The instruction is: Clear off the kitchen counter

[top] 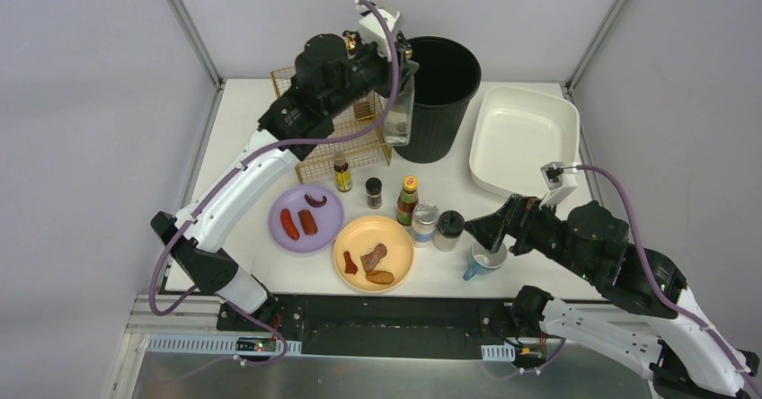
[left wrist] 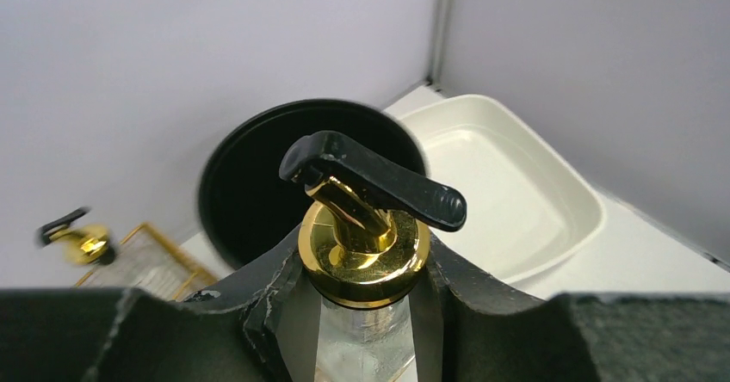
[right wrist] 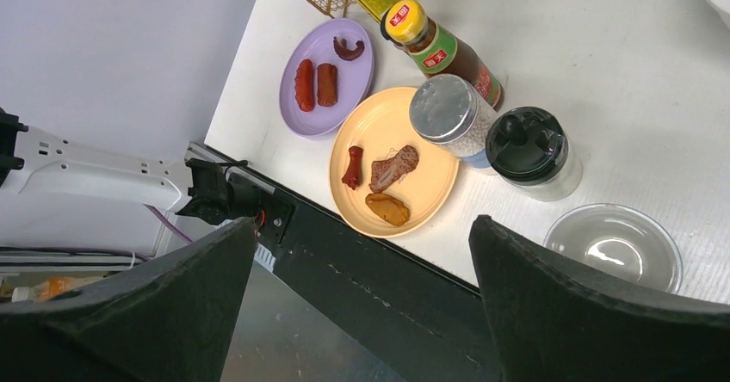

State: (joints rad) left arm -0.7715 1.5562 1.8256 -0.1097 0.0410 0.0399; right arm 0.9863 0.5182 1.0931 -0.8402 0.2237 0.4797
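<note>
The wire basket's far end lies below, to the gripper's left in the top view, so next I need to move my left gripper across and down, releasing the bottle there.
The kitchen counter is a white tabletop carrying dishes and bottles. My left gripper is shut on the neck of a clear glass dispenser bottle and holds it upright, off the counter, beside the black bin. In the left wrist view the bottle shows its gold cap and black lever between the fingers. My right gripper stands open and empty over the counter's front edge, next to a blue cup. The right wrist view shows that gripper above the black front rail.
A purple plate with sausages and a yellow plate with food sit at the front. Behind them are a sauce bottle, a spice jar, a small bottle and two jars. Further back are a wire basket and a white tub.
</note>
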